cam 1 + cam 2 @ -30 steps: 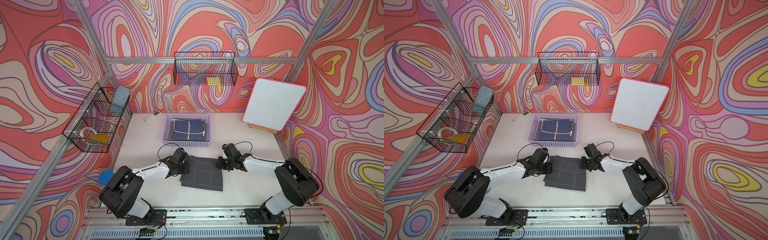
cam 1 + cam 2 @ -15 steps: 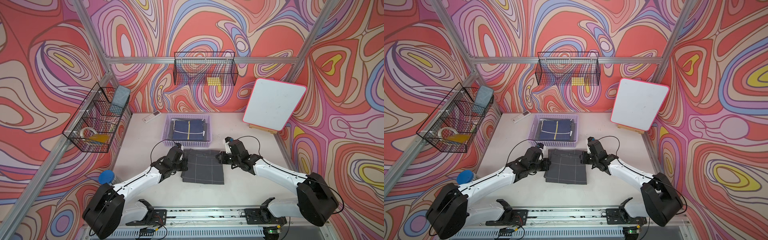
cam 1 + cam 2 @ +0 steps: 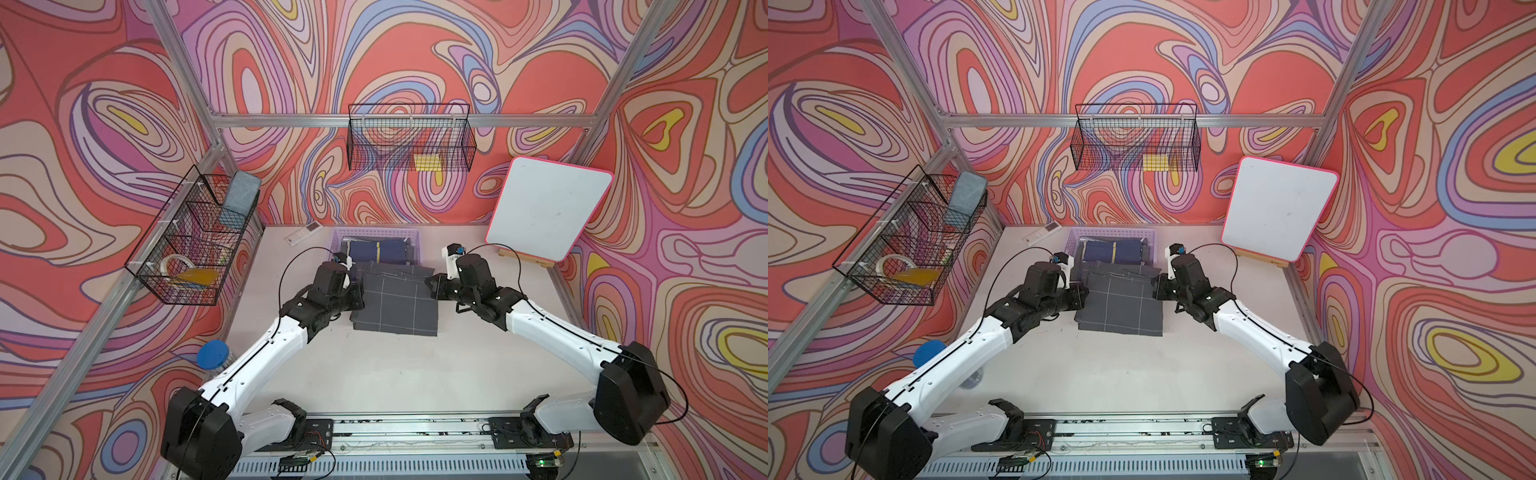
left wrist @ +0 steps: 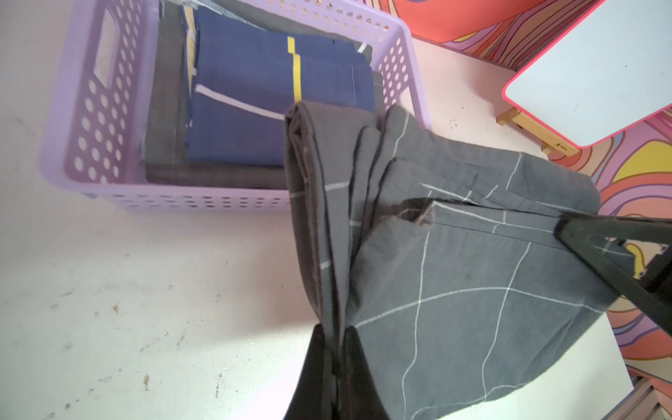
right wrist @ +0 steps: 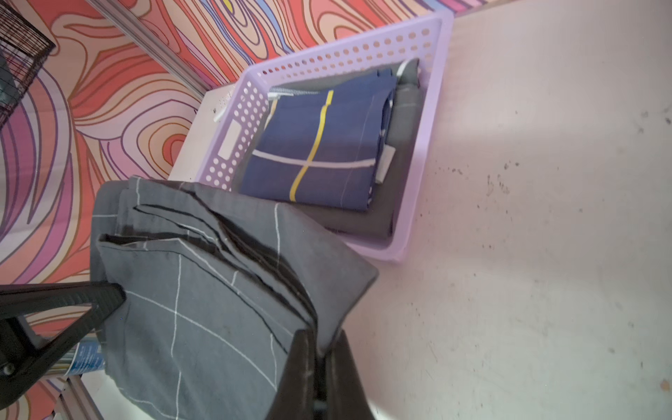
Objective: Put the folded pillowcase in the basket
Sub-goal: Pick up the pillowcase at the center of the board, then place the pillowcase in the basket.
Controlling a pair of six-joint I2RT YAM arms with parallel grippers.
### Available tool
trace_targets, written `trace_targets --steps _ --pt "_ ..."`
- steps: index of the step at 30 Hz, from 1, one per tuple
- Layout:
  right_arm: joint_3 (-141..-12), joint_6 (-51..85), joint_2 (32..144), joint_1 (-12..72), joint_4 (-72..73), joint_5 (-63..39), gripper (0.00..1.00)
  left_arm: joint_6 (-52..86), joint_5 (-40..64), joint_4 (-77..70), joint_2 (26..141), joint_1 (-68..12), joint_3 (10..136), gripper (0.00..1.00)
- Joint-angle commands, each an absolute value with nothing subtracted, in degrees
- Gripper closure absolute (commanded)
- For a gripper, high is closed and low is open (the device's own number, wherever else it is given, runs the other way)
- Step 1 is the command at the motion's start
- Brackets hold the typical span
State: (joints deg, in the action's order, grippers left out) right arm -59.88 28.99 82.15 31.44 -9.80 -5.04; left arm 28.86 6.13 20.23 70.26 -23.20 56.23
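My right gripper carries the pillowcase's edge outward over the navy cloth (image 3: 378,251) (image 5: 318,148) next and releases it, since the basket lies outward and the pillowcase only overlaps the basket's near side.
The folded pillowcase (image 3: 395,299) (image 3: 1121,303) is dark grey with thin white grid lines. It hangs off the table between my two grippers. My left gripper (image 3: 360,297) (image 4: 336,329) is shut on its left edge. My right gripper (image 3: 430,286) (image 5: 322,332) is shut on its right edge. The lilac perforated basket (image 3: 376,230) (image 3: 1113,231) (image 4: 182,202) (image 5: 432,109) stands just beyond it. The pillowcase's far edge overlaps the basket's near wall in both top views. A navy folded cloth (image 3: 378,251) (image 4: 247,109) lies in the basket on a dark grey one.
A pink-rimmed whiteboard (image 3: 548,212) leans on a small easel at the back right. Black wire baskets hang on the back wall (image 3: 411,141) and the left wall (image 3: 195,241). A white remote (image 3: 303,232) lies left of the basket. A blue-lidded jar (image 3: 212,354) stands at the left edge.
Both arms have stretched forward, carrying the pillowcase from the table's middle up to the basket's near wall. Both grippers have stayed shut on it.
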Motion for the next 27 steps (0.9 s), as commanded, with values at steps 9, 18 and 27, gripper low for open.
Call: trace_targets --steps 9,18,27 --pt "-80.12 26.39 99.68 27.47 -7.27 -8.49 1.00 20.33 9.27 22.29 83.54 -15.86 74.52 1.00" --pt "-94.15 23.83 114.16 26.18 -4.61 -11.23 1.00 18.66 11.60 17.24 94.61 -10.72 80.90 1.00" --pt "-105.27 24.69 125.49 24.64 -5.46 -14.06 1.00 16.16 13.67 17.06 104.61 -7.76 88.05 1.00"
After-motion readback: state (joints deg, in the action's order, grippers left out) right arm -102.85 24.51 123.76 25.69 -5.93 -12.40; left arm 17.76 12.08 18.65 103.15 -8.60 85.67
